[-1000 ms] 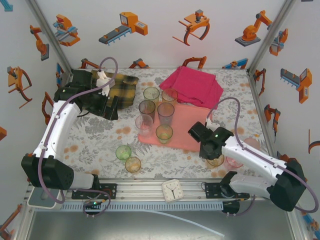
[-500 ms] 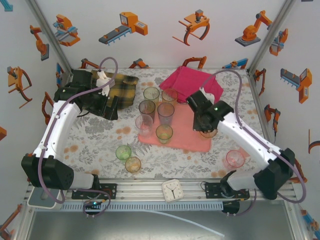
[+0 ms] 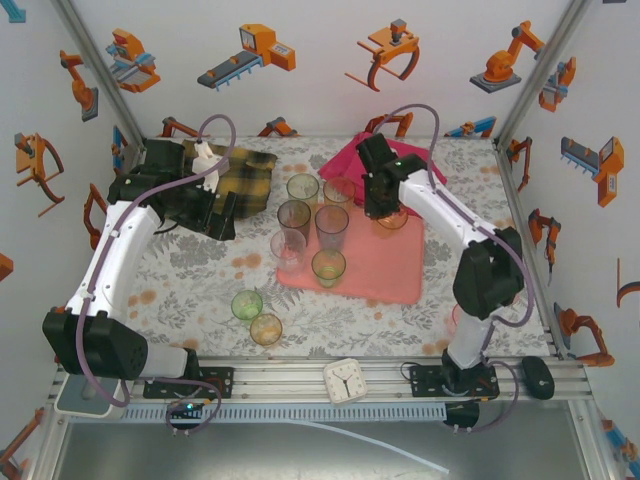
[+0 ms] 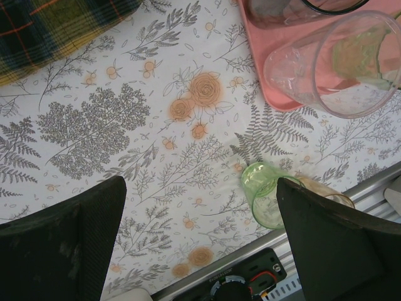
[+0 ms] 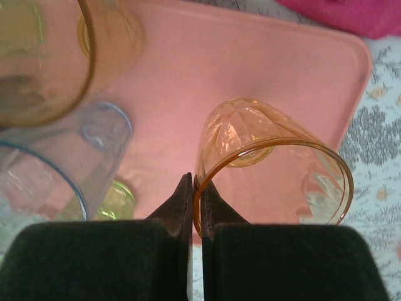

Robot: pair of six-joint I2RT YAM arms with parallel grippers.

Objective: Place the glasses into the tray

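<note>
The amber glass goes outward and down onto bare tray by the magenta cloth (image 5: 219, 51) below next, and my right gripper releases the glass's rim there.
My right gripper (image 3: 384, 206) is shut on the rim of an amber glass (image 3: 393, 219), one finger inside and one outside, over the far part of the salmon-pink tray (image 3: 398, 272). In the right wrist view the amber glass (image 5: 269, 157) hangs from the gripper (image 5: 196, 194) above the tray (image 5: 219, 56). Several glasses stand on the tray's left side, among them a grey one (image 3: 294, 215) and a green one (image 3: 328, 266). A green glass (image 3: 247, 304) and an amber glass (image 3: 266, 328) stand off the tray. My left gripper (image 3: 216, 214) is open over the table.
A magenta cloth (image 3: 385, 170) lies behind the tray and a plaid cloth (image 3: 250, 180) at the far left. A white clock (image 3: 346, 380) sits on the near rail. In the left wrist view the green glass (image 4: 266, 194) stands beside the right finger, near the table's front edge.
My right arm has carried the amber glass from the near right of the table up and left to the far part of the tray. The left arm has stayed still.
</note>
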